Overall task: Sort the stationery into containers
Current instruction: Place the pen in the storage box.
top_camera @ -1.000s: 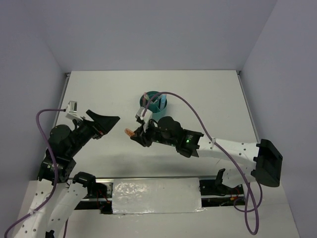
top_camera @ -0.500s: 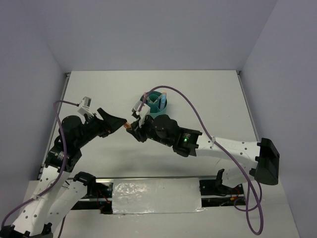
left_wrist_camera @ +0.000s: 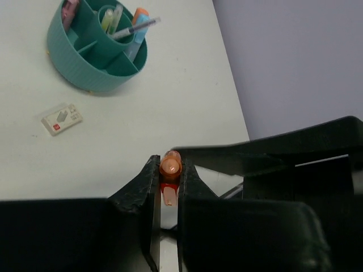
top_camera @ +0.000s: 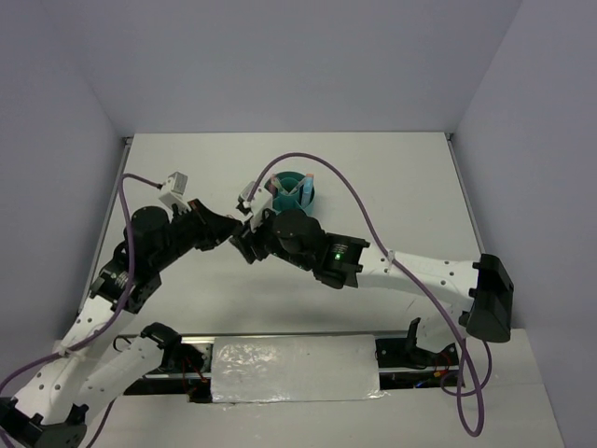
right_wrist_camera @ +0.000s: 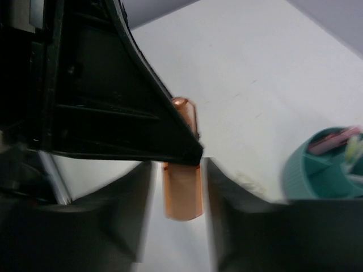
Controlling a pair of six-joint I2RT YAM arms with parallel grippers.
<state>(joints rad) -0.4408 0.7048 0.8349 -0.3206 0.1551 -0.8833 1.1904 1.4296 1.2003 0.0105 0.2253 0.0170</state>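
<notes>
The orange marker goes outward next as my left gripper turns, then lowers and releases it into the organizer's section with the pink piece (left_wrist_camera: 71, 27). The organizer already holds pens.
A stubby orange cap-like piece (left_wrist_camera: 170, 167) is held in the air, pinched between the black fingers (left_wrist_camera: 148, 177) of my left gripper (left_wrist_camera: 169, 170), which is shut on it. In the right wrist view the same orange piece (right_wrist_camera: 182, 192) hangs between the blurred fingers of my right gripper (right_wrist_camera: 178, 164), which stands open with a narrow gap on each side. Both grippers meet tip to tip (top_camera: 241, 233) just left of the round teal organizer (top_camera: 292, 191). The organizer (left_wrist_camera: 96, 54) holds pens (left_wrist_camera: 136, 28) and a green marker (left_wrist_camera: 110, 17) in its compartments.
A small white eraser with a label (left_wrist_camera: 62, 118) lies flat on the table in front of the organizer. The right arm's purple cable (top_camera: 354, 201) arcs over the organizer. The table's back edge (top_camera: 289, 133) meets the wall behind.
The left arm moved right to the orange piece and shut on it. The right gripper, which held the piece before, has opened. Both grippers shifted slightly up the table.
</notes>
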